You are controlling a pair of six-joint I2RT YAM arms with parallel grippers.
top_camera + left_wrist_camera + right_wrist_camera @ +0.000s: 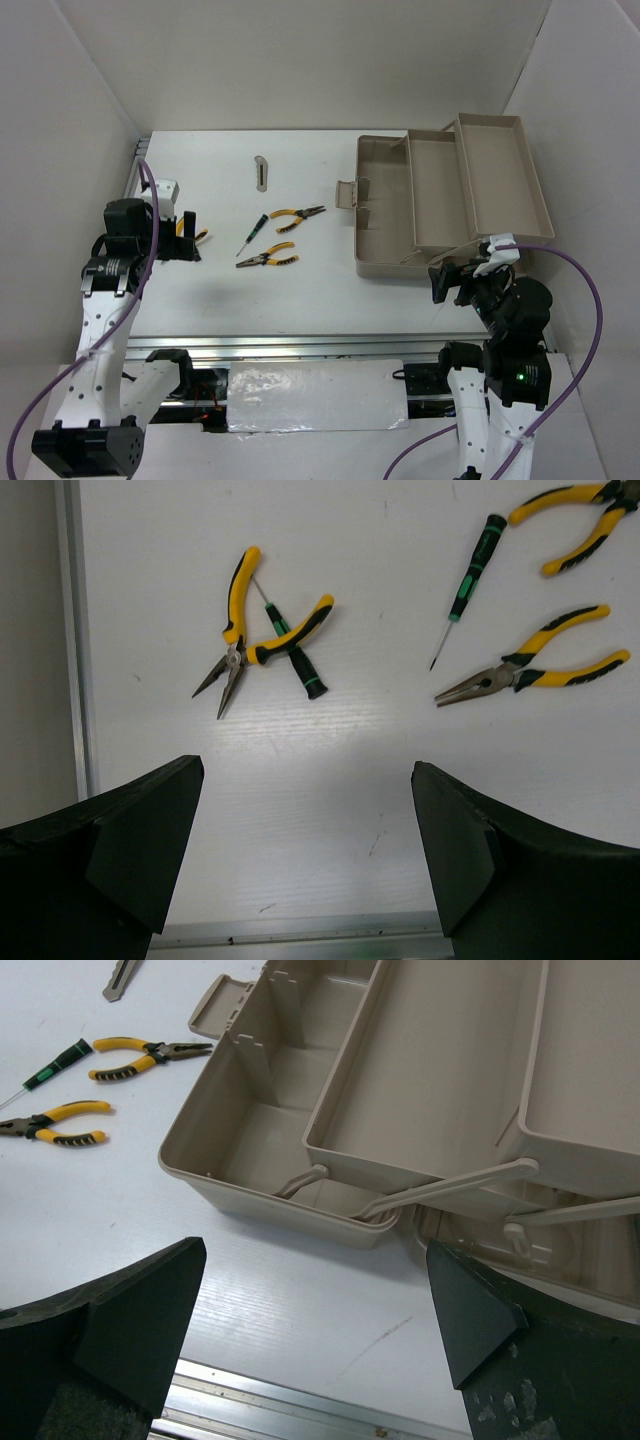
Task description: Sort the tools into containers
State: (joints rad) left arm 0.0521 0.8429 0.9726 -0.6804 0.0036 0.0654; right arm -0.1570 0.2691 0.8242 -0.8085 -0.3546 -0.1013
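My left gripper moves to the right in the top view and down next, turning, onto the pliers' far handle near the middle of the table, because the spread handles leave finger room.
Yellow-and-black pliers (pixel 296 214) and a second pair (pixel 270 259) lie mid-table with a thin green-marked screwdriver (pixel 250 235) between them. A flat grey metal piece (pixel 261 172) lies farther back. A third pair of pliers (pixel 255 630) lies crossed over another screwdriver (pixel 298 662) just ahead of my left gripper (pixel 307 780), which is open and empty above the table's left side (pixel 185 240). The beige toolbox (pixel 385 255) stands open at the right, its tub (pixel 250 1130) and fold-out trays (pixel 420 1070) empty. In front of it my right gripper (pixel 315 1260) hangs open and empty.
White walls close in the table on the left, back and right. An aluminium rail (pixel 300 1410) runs along the near edge. The toolbox latch flap (pixel 346 193) sticks out toward the tools.
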